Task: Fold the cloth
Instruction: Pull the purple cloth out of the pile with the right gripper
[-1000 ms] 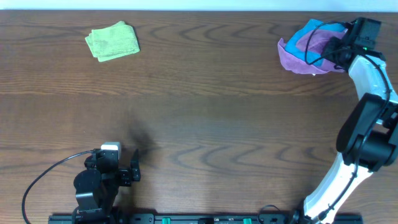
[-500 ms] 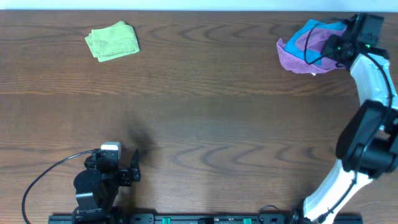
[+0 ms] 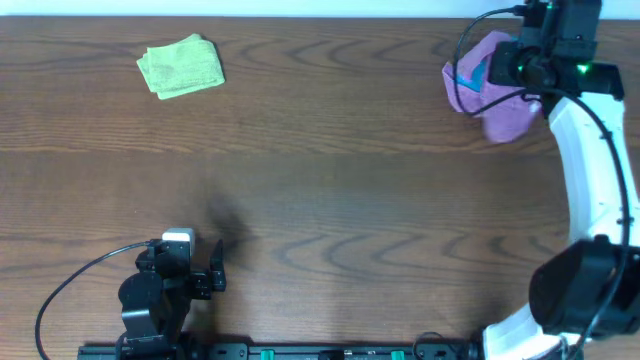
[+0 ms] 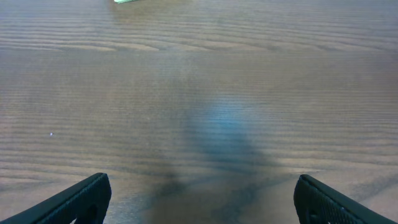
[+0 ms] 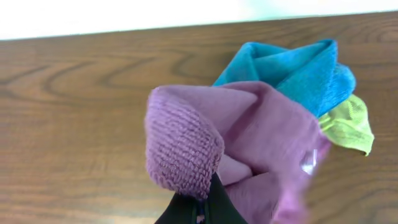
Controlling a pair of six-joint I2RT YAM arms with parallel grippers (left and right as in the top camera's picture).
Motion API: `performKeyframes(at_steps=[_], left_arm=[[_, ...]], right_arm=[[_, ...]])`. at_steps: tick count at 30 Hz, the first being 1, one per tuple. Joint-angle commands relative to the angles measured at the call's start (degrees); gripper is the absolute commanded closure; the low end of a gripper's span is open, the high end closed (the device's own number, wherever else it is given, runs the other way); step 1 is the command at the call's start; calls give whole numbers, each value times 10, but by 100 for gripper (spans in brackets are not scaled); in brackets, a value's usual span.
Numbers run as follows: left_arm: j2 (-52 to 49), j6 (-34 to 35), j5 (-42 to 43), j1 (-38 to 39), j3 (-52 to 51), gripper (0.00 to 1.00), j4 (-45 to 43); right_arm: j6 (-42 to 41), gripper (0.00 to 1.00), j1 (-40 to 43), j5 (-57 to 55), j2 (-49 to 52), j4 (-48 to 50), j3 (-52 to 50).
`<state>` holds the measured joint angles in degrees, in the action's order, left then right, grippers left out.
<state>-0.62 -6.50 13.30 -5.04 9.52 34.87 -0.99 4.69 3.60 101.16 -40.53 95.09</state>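
I will next carry the cloth to the left in the overhead view with my right gripper and release it on the bare wood in the middle of the table [image 3: 333, 128], because the blue cloth crowds it here.
The cloth [image 5: 249, 130], pinkish-purple microfibre, is bunched and pinched between my right gripper's [image 5: 208, 205] shut fingers. In the overhead view my right gripper [image 3: 520, 66] holds the cloth [image 3: 508, 112] at the table's far right, and part of it droops toward the front. A bright-blue cloth [image 5: 298, 68] lies right behind it, touching it. A darker purple fold [image 3: 450, 85] shows at the bundle's left edge. My left gripper [image 4: 202, 199] is open and empty, low over bare wood near the front left [image 3: 212, 272].
A light-green folded cloth [image 3: 181, 66] lies at the far left; its edge shows in the left wrist view [image 4: 134, 1]. A yellow-green cloth [image 5: 348, 127] peeks out beside the blue one. The table's far edge [image 5: 124, 34] runs just behind the bundle.
My right gripper has moved left and up, holding the cloth. The cloth is pulled up over the blue one and now hangs forward. The left arm has not moved.
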Motion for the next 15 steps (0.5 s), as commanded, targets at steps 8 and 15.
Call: performKeyframes(at_steps=[8, 15], left_arm=[[4, -12, 0, 2, -4, 5, 0], [4, -12, 0, 2, -4, 5, 0]], right_arm=[[6, 99, -125, -2, -111, -109, 8], [-25, 99, -259, -2, -159, -194, 8]])
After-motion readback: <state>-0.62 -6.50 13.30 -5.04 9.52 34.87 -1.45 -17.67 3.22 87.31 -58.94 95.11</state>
